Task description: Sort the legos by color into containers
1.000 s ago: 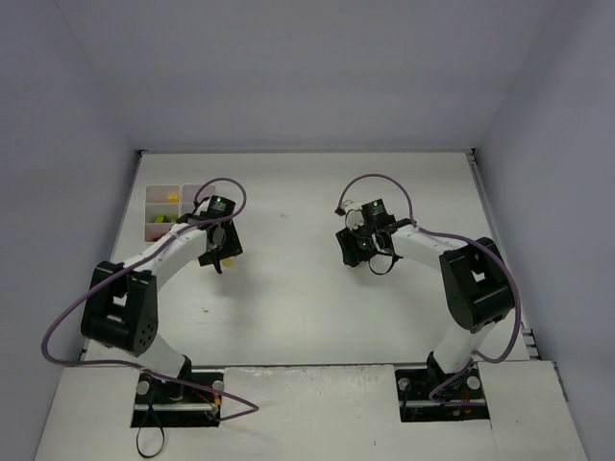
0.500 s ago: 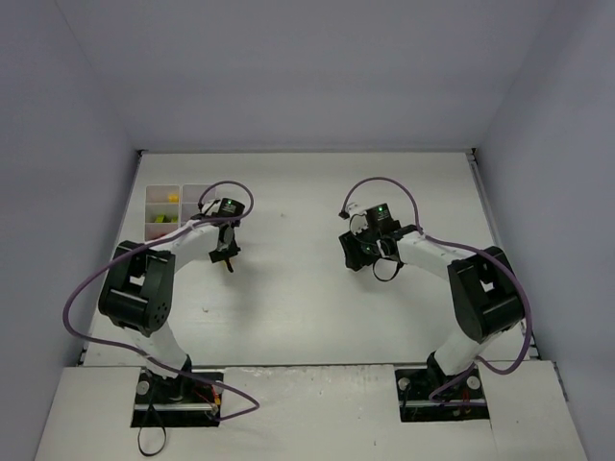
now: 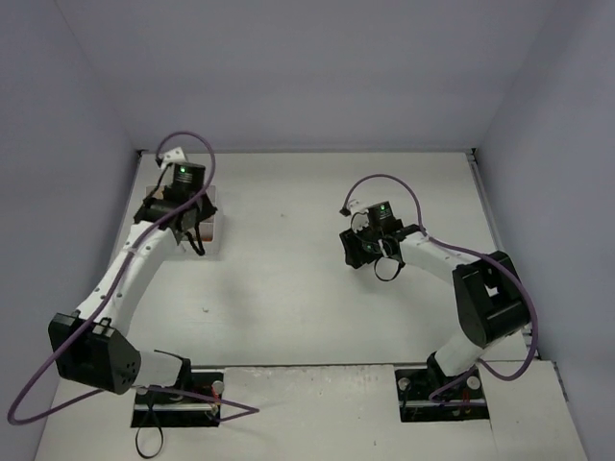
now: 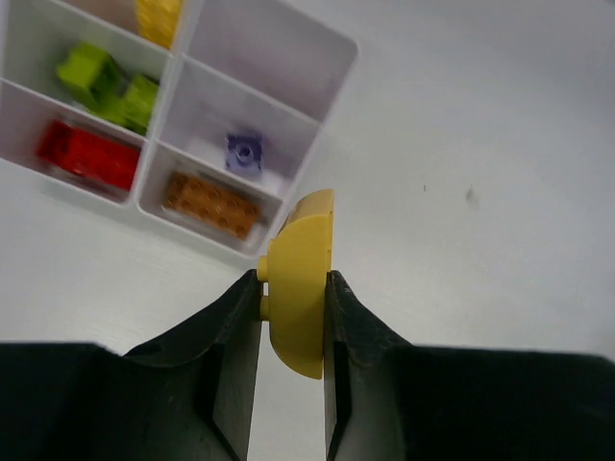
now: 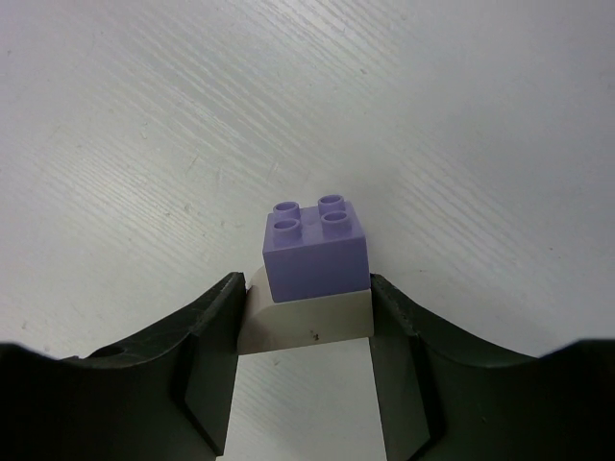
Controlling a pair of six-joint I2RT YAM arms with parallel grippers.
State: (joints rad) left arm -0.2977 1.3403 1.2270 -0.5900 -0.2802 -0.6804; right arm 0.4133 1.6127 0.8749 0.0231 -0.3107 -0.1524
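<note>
My left gripper should move outward and to the left in the top view, over the yellow brick's section of the tray, and release there, because both bricks have the same color.
My left gripper is shut on a yellow curved brick, held above the table just off the near corner of the white tray. The tray holds a yellow brick, lime green bricks, a red brick, a brown-orange brick and a lilac brick. From above, the left gripper covers most of the tray. My right gripper is shut on a pale grey curved brick with a lilac brick stacked on it, low over the table.
White table floor with grey walls on three sides. Purple cables loop over both arms. The right arm stands at mid right. The left arm stretches along the left side.
My left arm has lifted the yellow brick well up beside the tray, shifting only a little sideways. The right gripper has hardly moved.
</note>
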